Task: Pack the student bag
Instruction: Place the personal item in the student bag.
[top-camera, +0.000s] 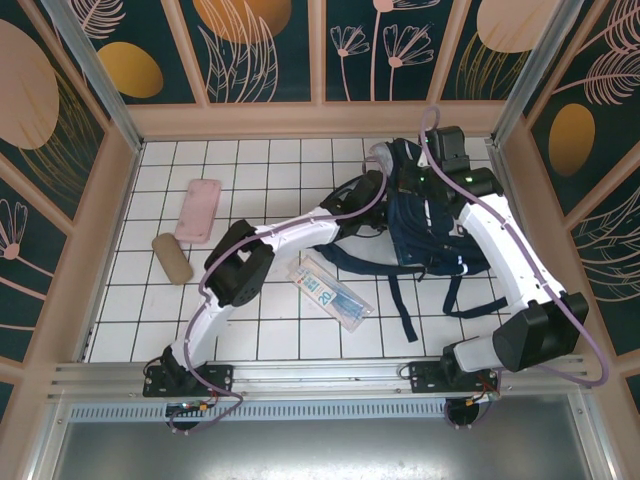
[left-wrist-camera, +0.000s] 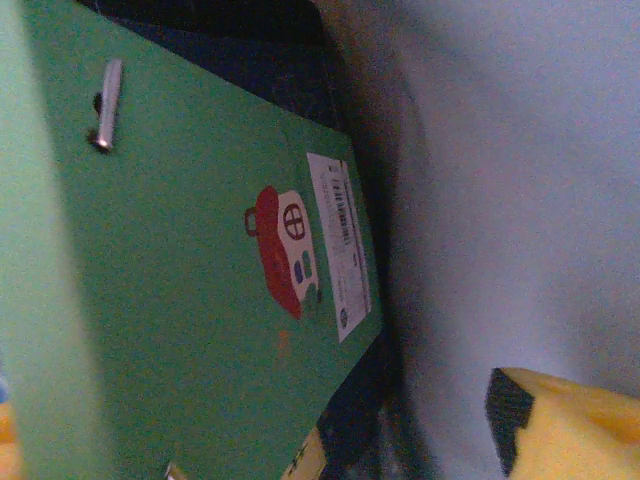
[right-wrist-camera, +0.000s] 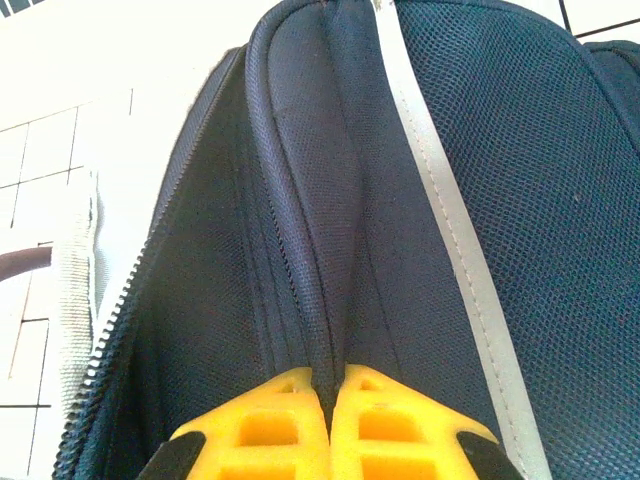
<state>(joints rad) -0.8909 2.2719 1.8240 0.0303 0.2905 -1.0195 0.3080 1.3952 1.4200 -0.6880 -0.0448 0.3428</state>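
The bag's navy fold goes down next, back toward the bag's grey-lined opening (top-camera: 370, 248) below my right gripper, which releases the fold. The green book is already inside.
The student bag (top-camera: 425, 225), dark navy with white stripes, lies at the back right of the tiled table. My left gripper (top-camera: 383, 187) reaches into its mouth. Inside, a green book (left-wrist-camera: 200, 300) with a red house picture and a white barcode label lies against the grey lining (left-wrist-camera: 520, 200). The left gripper (left-wrist-camera: 290, 440) is open; its yellow right fingertip (left-wrist-camera: 560, 420) stands apart from the book's edge. My right gripper (right-wrist-camera: 330, 390) is shut on a fold of the navy fabric by the zip (right-wrist-camera: 120, 320), holding the bag (right-wrist-camera: 300, 200) at its top edge (top-camera: 440, 175).
A pink pencil case (top-camera: 198, 210) and a tan roll (top-camera: 172, 258) lie at the left. A clear flat packet (top-camera: 330, 292) sits mid-table under the left arm. Black straps (top-camera: 400, 295) trail toward the front. Wooden walls ring the table.
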